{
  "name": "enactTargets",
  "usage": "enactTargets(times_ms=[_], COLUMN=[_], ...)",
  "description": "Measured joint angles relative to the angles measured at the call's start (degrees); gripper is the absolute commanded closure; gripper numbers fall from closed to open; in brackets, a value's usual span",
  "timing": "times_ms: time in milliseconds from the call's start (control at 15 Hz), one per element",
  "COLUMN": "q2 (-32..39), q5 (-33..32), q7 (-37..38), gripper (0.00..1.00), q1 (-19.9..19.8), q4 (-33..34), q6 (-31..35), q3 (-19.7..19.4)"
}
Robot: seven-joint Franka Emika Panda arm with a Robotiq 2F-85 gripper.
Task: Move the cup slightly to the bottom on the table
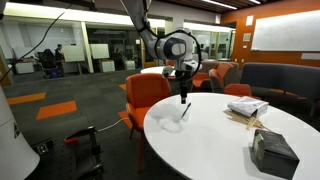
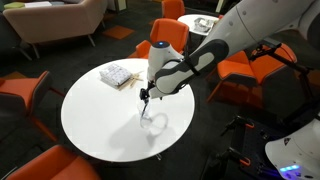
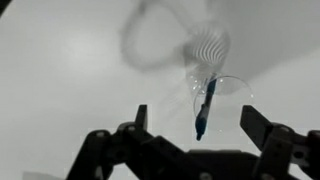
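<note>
My gripper lowers over the cup's rim just right of the middle in the wrist view next and closes, since that rim sits between my open fingers.
The cup (image 3: 222,88) is a tiny near-clear cup holding a slanted blue-black pen (image 3: 204,108). It stands on the large round white table (image 1: 210,140), near its middle, and shows faintly in both exterior views (image 1: 178,113) (image 2: 153,122). My gripper (image 3: 198,122) is open and hangs just above the cup, its two dark fingers either side of the pen and touching nothing. It also shows in both exterior views (image 1: 182,88) (image 2: 147,96).
A dark grey boxy bag (image 1: 272,151) sits near the table's edge. A patterned box with wooden sticks (image 1: 245,108) (image 2: 118,73) lies on the table too. Orange chairs (image 1: 146,95) (image 2: 20,95) ring it. A smaller white table (image 2: 203,20) stands behind.
</note>
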Motion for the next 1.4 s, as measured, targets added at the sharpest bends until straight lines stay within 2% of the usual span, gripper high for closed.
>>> enactTargets(times_ms=[600,667,733,933,1000,1133,1400], q2=[9.9,10.6,11.2,13.0,13.4,14.0,14.6], q5=[4.5,4.8,5.1,5.4,5.4,5.4,5.5], q7=[3.2,3.2,3.2,3.2,3.2,3.2,3.2], gripper=[0.00,0.03,0.17,0.29,0.47,0.57,0.92], q1=[1.3,1.3,1.3,1.3,1.3,1.3,1.2], q4=[7.9,8.6,9.3,10.8,11.1,11.4,11.3], q6=[-0.8,-1.2,-1.7,-3.0,-3.3,-3.8,-4.5], q3=[-1.1,-1.1,-1.1,-1.2,-1.2,-1.4,-2.0])
